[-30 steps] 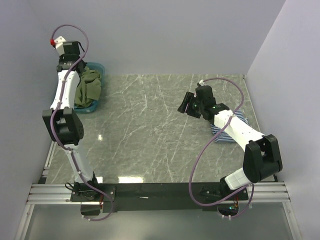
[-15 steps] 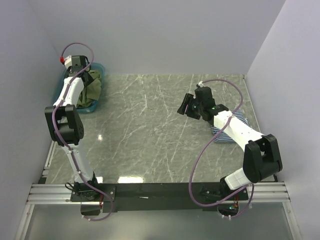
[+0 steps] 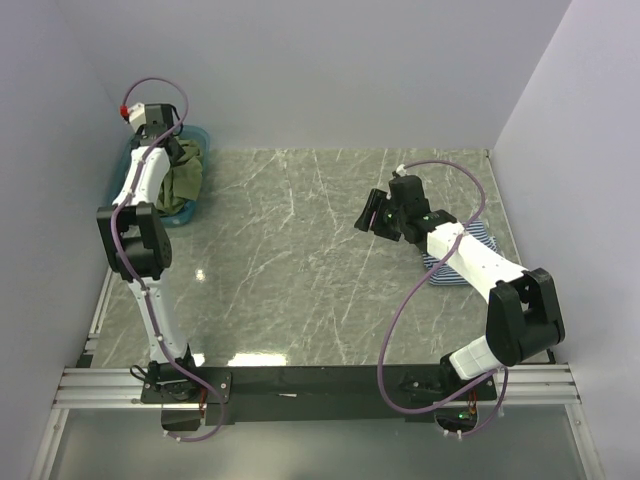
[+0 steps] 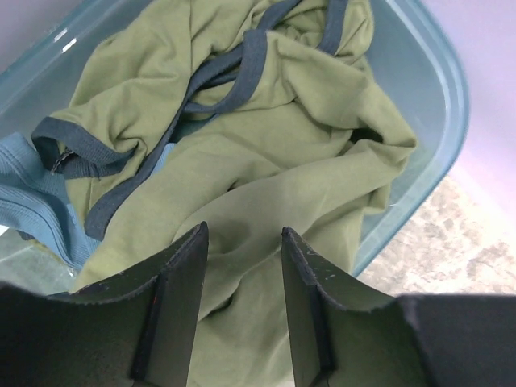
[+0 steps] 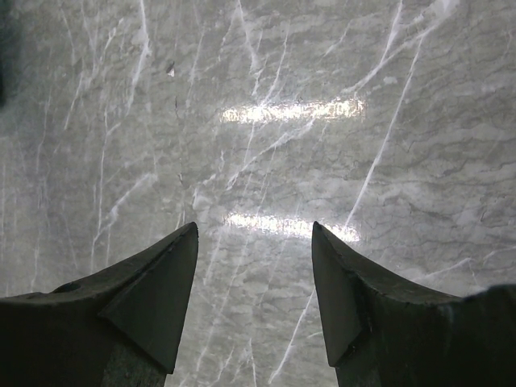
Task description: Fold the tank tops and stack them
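Note:
The olive green tank top lies on top with a raised fold (image 4: 253,234) below my open fingers, so I will lower my left gripper onto that fold and close.
The olive green tank top (image 4: 266,161) with dark trim lies crumpled in the teal plastic basin (image 4: 451,89). A teal-blue tank top (image 4: 32,185) shows beneath it at the left. My left gripper (image 4: 242,230) hovers open just above the olive fabric, and nothing is between its fingers. In the top view the left gripper (image 3: 163,138) is over the basin (image 3: 196,134) at the back left, with the olive top (image 3: 182,170) lying inside the basin. The striped tank top (image 3: 481,232) lies folded at the right, partly under the right arm. My right gripper (image 3: 372,210) hangs open over bare table (image 5: 266,121).
The marble table (image 3: 300,260) is walled at the back and on both sides. The basin sits in the back left corner against the wall. A metal rail (image 3: 320,385) with both arm bases runs along the near edge.
My left wrist has dropped lower over the basin, and its jaws have spread apart. The right arm has not moved.

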Robot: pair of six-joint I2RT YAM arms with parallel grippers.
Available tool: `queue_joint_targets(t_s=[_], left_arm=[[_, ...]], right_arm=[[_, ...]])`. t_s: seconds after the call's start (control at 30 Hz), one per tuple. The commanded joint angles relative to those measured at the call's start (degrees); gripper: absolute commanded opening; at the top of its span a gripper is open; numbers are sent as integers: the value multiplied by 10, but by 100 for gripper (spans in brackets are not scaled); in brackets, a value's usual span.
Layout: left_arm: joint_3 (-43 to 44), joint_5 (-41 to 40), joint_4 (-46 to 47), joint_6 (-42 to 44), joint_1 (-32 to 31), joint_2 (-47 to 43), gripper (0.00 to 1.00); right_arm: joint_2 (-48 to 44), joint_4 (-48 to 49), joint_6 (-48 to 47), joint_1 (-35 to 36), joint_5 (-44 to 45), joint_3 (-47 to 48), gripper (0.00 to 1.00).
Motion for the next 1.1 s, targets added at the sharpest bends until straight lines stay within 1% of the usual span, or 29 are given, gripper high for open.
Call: queue_joint_targets(t_s=[0.0, 0.17, 0.23, 0.27, 0.37, 0.4, 0.43, 0.47, 0.63, 0.8, 0.9, 0.93, 0.97, 1.0, 1.03, 1.07], left_arm=[[26, -14, -21, 11, 0, 17, 47], [-13, -3, -6, 8, 0, 7, 50], [-25, -5, -2, 8, 1, 7, 47], [-26, -6, 0, 8, 0, 10, 44], [-12, -9, -2, 12, 1, 18, 22], [-6, -9, -8, 13, 2, 19, 11], [11, -9, -10, 14, 1, 20, 4], [20, -8, -13, 15, 2, 18, 0], [79, -2, -21, 22, 2, -23, 0], [134, 27, -3, 39, -9, -113, 0], [143, 42, 45, 63, -37, -175, 0], [143, 41, 59, 68, -58, -191, 0], [143, 52, 93, 83, -73, -219, 0], [145, 52, 106, 91, -85, -232, 0], [153, 51, 116, 96, -114, -241, 0], [159, 67, 130, 99, -129, -255, 0]], right_arm=[[-2, 20, -6, 4, 0, -1, 65], [-2, 22, -6, 4, -1, -1, 65], [-1, 22, -6, 4, -1, -1, 65], [-2, 23, -6, 4, 0, -1, 65], [-1, 22, -6, 5, 0, -1, 65], [0, 21, -7, 4, 1, -2, 65], [0, 20, -8, 4, 3, -1, 64], [0, 19, -8, 4, 3, 0, 64], [0, 18, -11, 4, 2, 9, 62], [-7, 18, -14, 4, 4, 23, 62], [-14, 16, -17, 4, 7, 34, 62], [-16, 17, -17, 4, 8, 36, 62], [-18, 16, -18, 4, 12, 38, 62], [-23, 15, -21, 4, 18, 41, 62], [-28, 14, -22, 4, 24, 44, 62], [-31, 11, -23, 4, 29, 45, 62]])
